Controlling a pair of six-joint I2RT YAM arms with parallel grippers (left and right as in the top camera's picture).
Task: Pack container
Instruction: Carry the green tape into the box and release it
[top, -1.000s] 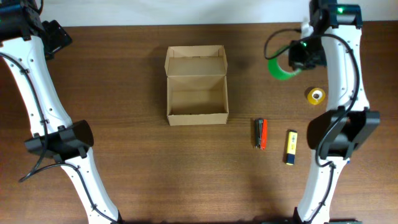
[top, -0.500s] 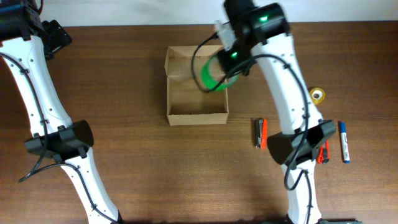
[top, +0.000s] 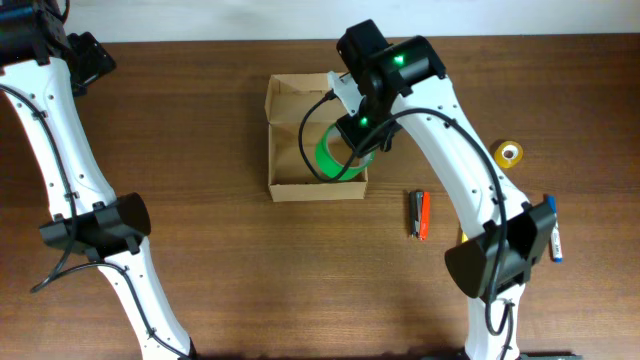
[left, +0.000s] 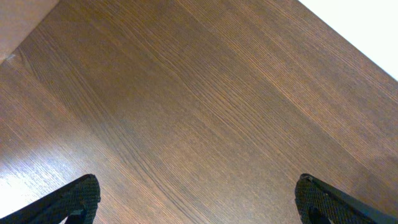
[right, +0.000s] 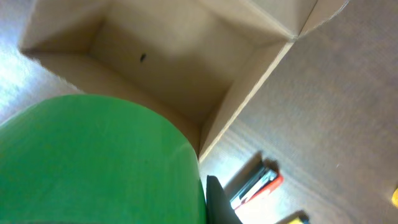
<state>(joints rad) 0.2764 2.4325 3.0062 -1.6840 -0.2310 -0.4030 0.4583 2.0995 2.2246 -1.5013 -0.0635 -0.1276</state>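
Next, my right gripper will shift to the left in the overhead view and down toward the box's bare bottom to release, because the roll overlaps the box's side.
The container (top: 281, 189), a tan cardboard box with its flap lid open, sits at the table's centre back; its inside also shows in the right wrist view (right: 168, 56). My right gripper (top: 350, 140) is shut on a green tape roll (top: 337, 156) and holds it over the box's right side. The roll (right: 93, 162) fills the lower left of the right wrist view. My left gripper (left: 199, 199) is open and empty over bare wood, in the overhead view at the back left.
A yellow tape roll (top: 508, 154) lies at the right. A red and black marker pair (top: 420, 214) lies right of the box and shows in the right wrist view (right: 256, 185). A blue marker (top: 553, 230) lies at the far right.
My right arm has carried the green tape roll from the right side of the table leftward to the box and holds it over the right part of the box. The left arm is still.
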